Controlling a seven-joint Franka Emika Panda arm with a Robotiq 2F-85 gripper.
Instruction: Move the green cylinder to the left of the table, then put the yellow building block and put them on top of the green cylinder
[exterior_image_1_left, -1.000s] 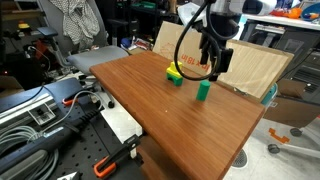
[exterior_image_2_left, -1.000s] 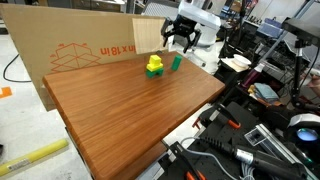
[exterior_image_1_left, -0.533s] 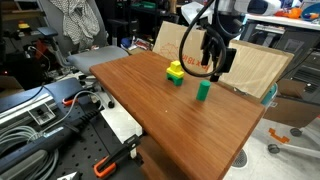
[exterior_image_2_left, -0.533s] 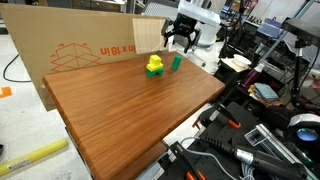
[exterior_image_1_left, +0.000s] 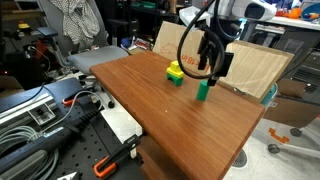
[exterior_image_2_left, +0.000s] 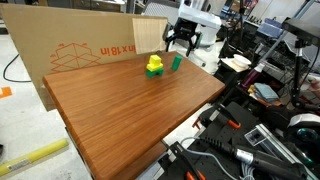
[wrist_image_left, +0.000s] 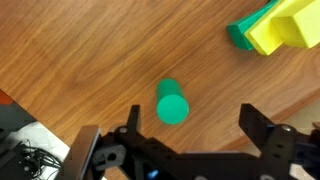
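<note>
I need to lower my gripper next onto the upper end of the green cylinder (exterior_image_1_left: 203, 90) (wrist_image_left: 172, 109), with one fingertip on each side, because the cylinder stands upright below and its top is free.
The green cylinder (exterior_image_1_left: 203, 90) stands upright on the reddish-brown table (exterior_image_1_left: 170, 125); it also shows in the exterior view (exterior_image_2_left: 177, 62) and in the wrist view (wrist_image_left: 172, 103). The yellow building block (exterior_image_1_left: 175, 69) sits on a dark green block beside it, also seen in the exterior view (exterior_image_2_left: 154, 64) and at the top right of the wrist view (wrist_image_left: 283, 24). My gripper (exterior_image_1_left: 212, 68) hangs open just above the cylinder, holding nothing. In the wrist view its fingers (wrist_image_left: 190, 128) spread wide, with the cylinder between them nearer one finger.
Pale cardboard sheets (exterior_image_2_left: 80, 45) stand along the table's far edge. Tools and cables (exterior_image_1_left: 45, 115) lie on benches beside the table. The dark green block (wrist_image_left: 238, 36) lies under the yellow pieces.
My gripper has lowered slightly toward the green cylinder. The blocks have not moved.
</note>
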